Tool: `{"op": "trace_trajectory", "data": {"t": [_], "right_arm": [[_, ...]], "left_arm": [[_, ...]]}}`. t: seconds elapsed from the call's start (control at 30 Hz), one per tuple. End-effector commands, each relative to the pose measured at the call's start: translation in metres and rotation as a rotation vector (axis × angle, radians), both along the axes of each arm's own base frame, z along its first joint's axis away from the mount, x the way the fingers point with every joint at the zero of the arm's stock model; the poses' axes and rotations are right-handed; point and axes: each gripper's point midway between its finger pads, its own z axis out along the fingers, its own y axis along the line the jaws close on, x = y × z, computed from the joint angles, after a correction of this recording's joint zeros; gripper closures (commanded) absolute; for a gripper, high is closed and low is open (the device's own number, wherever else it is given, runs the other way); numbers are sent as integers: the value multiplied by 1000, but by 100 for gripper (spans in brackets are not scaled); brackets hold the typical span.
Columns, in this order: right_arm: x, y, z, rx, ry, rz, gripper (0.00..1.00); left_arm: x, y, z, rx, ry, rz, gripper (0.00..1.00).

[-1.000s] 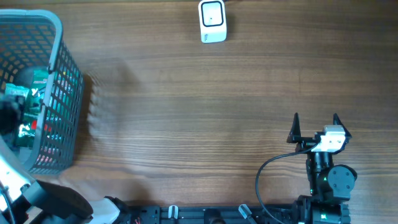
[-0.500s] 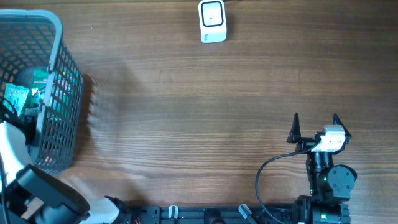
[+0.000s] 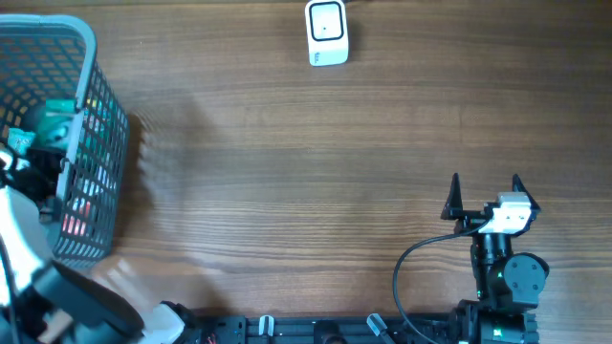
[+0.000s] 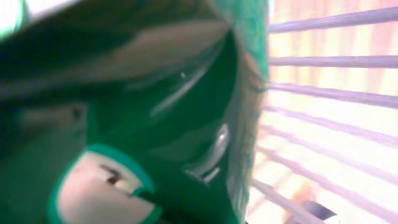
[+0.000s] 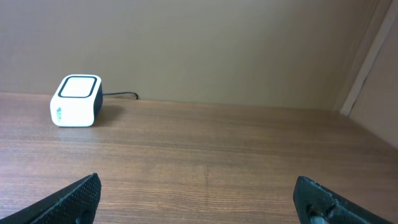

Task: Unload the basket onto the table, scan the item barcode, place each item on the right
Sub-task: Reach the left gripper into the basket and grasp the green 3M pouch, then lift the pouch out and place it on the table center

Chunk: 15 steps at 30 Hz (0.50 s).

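Note:
The tabletop between the scanner and my right gripper is bare. My left gripper should next lift over the basket's rim, then move down and let go of the packet there.
The item is a green packet that fills the left wrist view, blurred and very close, with basket bars behind it. Seen from overhead, the green packet lies inside the grey mesh basket at the far left. My left gripper reaches into the basket and is shut on the packet; its fingers are hidden. The white barcode scanner stands at the back centre, and the scanner appears far left in the right wrist view. My right gripper rests open at the front right, holding nothing.
Other coloured items lie in the basket below the packet. A black cable loops by the right arm's base. Bare wooden table stretches between basket, scanner and right arm.
My left gripper has gone from open to shut inside the basket, and the green packet has shifted slightly up and right. The right arm has stayed still.

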Motion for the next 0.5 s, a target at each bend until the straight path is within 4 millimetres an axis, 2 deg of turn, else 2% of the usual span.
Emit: {"op": "trace_trajectory", "data": {"t": [0.0, 0.07, 0.1, 0.17, 0.23, 0.27, 0.3, 0.37, 0.43, 0.47], "right_arm": [[0, -1, 1, 12, -6, -8, 0], [0, -1, 1, 13, -6, -8, 0], [0, -1, 1, 12, -6, -8, 0], [0, -1, 1, 12, -6, -8, 0], [0, -1, 1, 12, -6, -8, 0], [0, -1, 1, 12, -6, -8, 0], [0, -1, 1, 13, -6, -8, 0], [0, -1, 1, 12, -6, -8, 0], [0, -1, 1, 13, -6, -8, 0], [0, -1, 1, 13, -6, -8, 0]], "left_arm": [[7, -10, 105, 173, -231, -50, 96], [-3, -20, 150, 259, -319, -48, 96], [-9, -26, 165, 287, -352, -45, 96], [-25, -42, 202, 343, -441, -23, 96], [-43, -66, 247, 439, -571, -49, 96], [-56, -90, 282, 511, -688, -104, 96], [-64, -128, 305, 502, -801, -214, 96], [-63, -170, 300, 383, -832, -365, 96], [-56, -208, 274, 272, -773, -528, 96], [-53, -231, 254, 245, -724, -655, 96]]}}
